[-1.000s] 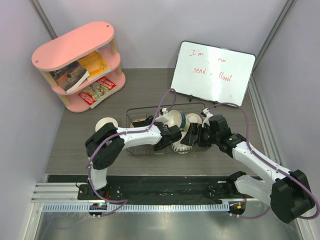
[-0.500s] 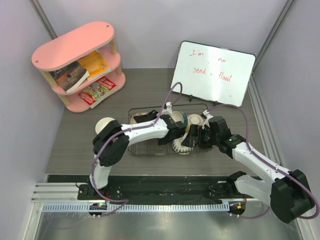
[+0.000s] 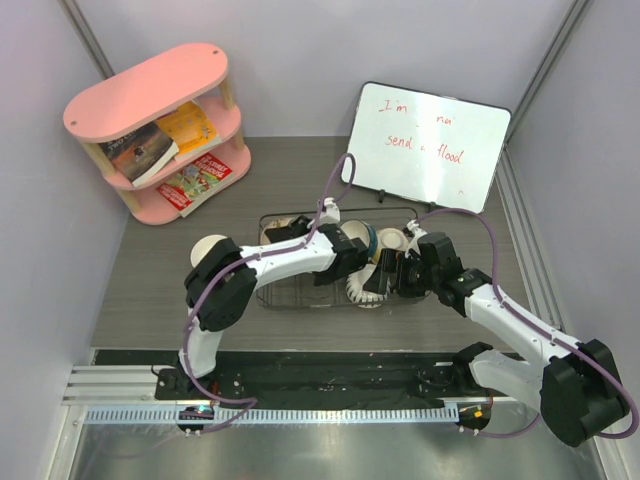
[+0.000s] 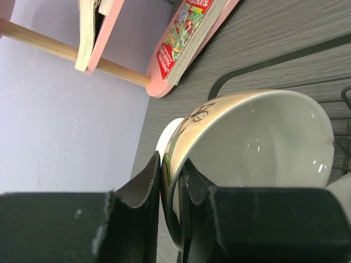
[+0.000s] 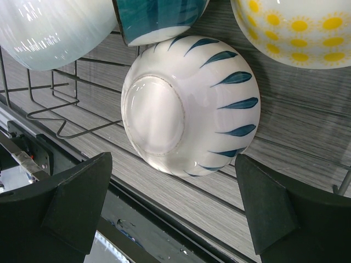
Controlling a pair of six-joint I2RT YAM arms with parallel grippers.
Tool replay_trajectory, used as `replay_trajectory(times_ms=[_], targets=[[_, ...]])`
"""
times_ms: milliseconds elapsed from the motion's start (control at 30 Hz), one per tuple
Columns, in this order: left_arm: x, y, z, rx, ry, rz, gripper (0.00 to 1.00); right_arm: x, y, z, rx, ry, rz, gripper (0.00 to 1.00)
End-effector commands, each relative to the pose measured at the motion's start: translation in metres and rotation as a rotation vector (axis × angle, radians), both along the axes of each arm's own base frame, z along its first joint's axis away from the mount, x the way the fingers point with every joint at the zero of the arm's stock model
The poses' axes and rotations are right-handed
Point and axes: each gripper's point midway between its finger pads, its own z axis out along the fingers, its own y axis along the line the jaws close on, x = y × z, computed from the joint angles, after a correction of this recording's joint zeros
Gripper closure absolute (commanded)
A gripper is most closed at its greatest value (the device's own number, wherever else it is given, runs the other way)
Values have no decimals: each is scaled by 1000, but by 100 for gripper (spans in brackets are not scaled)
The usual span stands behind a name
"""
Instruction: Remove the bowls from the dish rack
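My left gripper will lift the cream bowl point(image 4: 258, 142) and move it across to the left in the top view. Then it will lower it inside the open pale bowl point(image 4: 166, 136) and let go of it.
The black wire dish rack point(image 3: 290, 290) stands mid-table. My left gripper point(image 3: 347, 257) reaches into it and is shut on the rim of the cream bowl point(image 4: 258, 142), one finger inside and one outside point(image 4: 143, 186). The bowl leans on its side point(image 3: 347, 238). My right gripper point(image 3: 380, 278) is open, its fingers point(image 5: 77, 203) either side of the white ribbed bowl point(image 5: 192, 104) with blue strokes, not touching it. The blue-and-white banded bowl point(image 5: 159, 19) and the yellow patterned bowl point(image 5: 296, 27) sit behind it. I cannot make out a red bowl.
A pale bowl point(image 3: 208, 247) sits on the table left of the rack. A pink shelf point(image 3: 160, 130) with books stands at the back left. A whiteboard point(image 3: 425, 145) leans behind the rack. The dark table edge point(image 3: 330, 375) runs along the front.
My left gripper has risen a little and still grips the cream bowl's rim. The right arm has barely moved.
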Motion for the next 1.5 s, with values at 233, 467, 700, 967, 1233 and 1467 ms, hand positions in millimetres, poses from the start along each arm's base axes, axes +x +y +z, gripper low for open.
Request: replay_trajectory(times_ms=[233, 467, 700, 967, 1233, 1467], targets=[[-21, 24, 69, -227, 33, -71, 100, 0, -3, -4, -21, 17, -9, 0], [-18, 50, 81, -445, 19, -68, 100, 2, -3, -3, -22, 14, -9, 0], [-9, 115, 66, -668, -2, 30, 100, 2, -3, -4, -23, 21, -11, 0], [-1, 176, 46, -793, 4, 141, 100, -2, -4, -11, -28, 37, -11, 0], [9, 179, 6, -892, 85, 196, 100, -5, -6, -12, -25, 31, -15, 0], [0, 190, -39, -940, 132, 266, 100, -6, -7, -14, -29, 31, -14, 0]])
